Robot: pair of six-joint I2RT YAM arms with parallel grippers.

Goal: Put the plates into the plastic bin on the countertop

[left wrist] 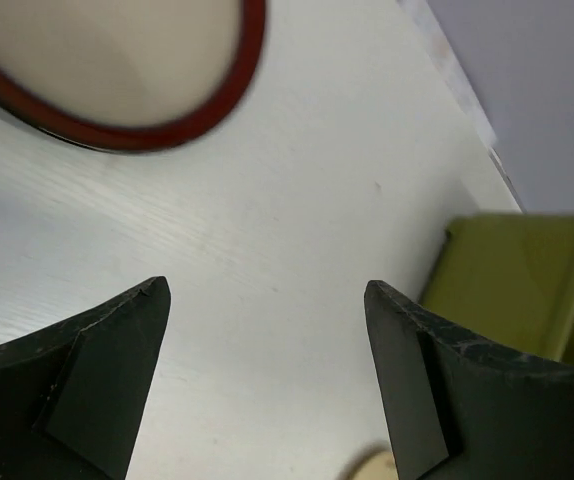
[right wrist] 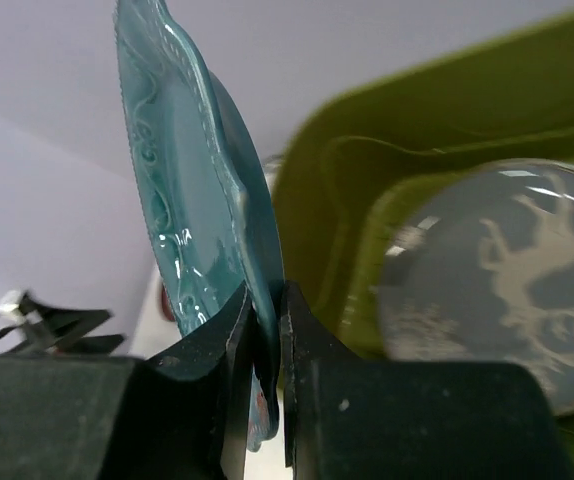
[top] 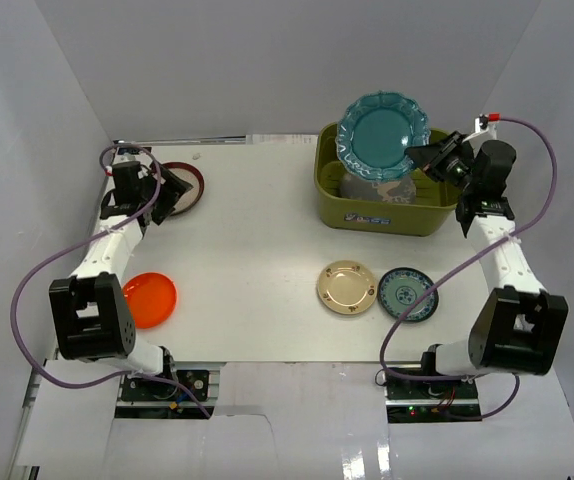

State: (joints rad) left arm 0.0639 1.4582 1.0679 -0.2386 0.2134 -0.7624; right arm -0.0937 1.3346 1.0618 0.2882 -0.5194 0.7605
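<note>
I need to lower my right gripper into the olive-green bin next, toward the grey deer-patterned plate [top: 391,190] [right wrist: 507,290], and let go of the teal plate's rim, because the teal plate's rim is still too high.
My right gripper [top: 419,157] is shut on the rim of the large teal scalloped plate [top: 381,136] and holds it tilted above the olive-green plastic bin [top: 379,212]; in the right wrist view the teal plate [right wrist: 182,200] stands on edge between my fingers. The grey deer-patterned plate [right wrist: 507,290] lies inside the bin [right wrist: 387,160]. My left gripper [top: 170,187] is open and empty beside the white plate with a dark red rim [top: 189,185], which also shows in the left wrist view [left wrist: 117,70]. The orange plate [top: 151,299], small gold plate [top: 346,287] and blue-green patterned plate [top: 407,293] lie on the countertop [top: 257,240].
White walls enclose the countertop on three sides. The bin's corner [left wrist: 527,290] shows in the left wrist view. Cables loop from both arms over the table's left and right edges.
</note>
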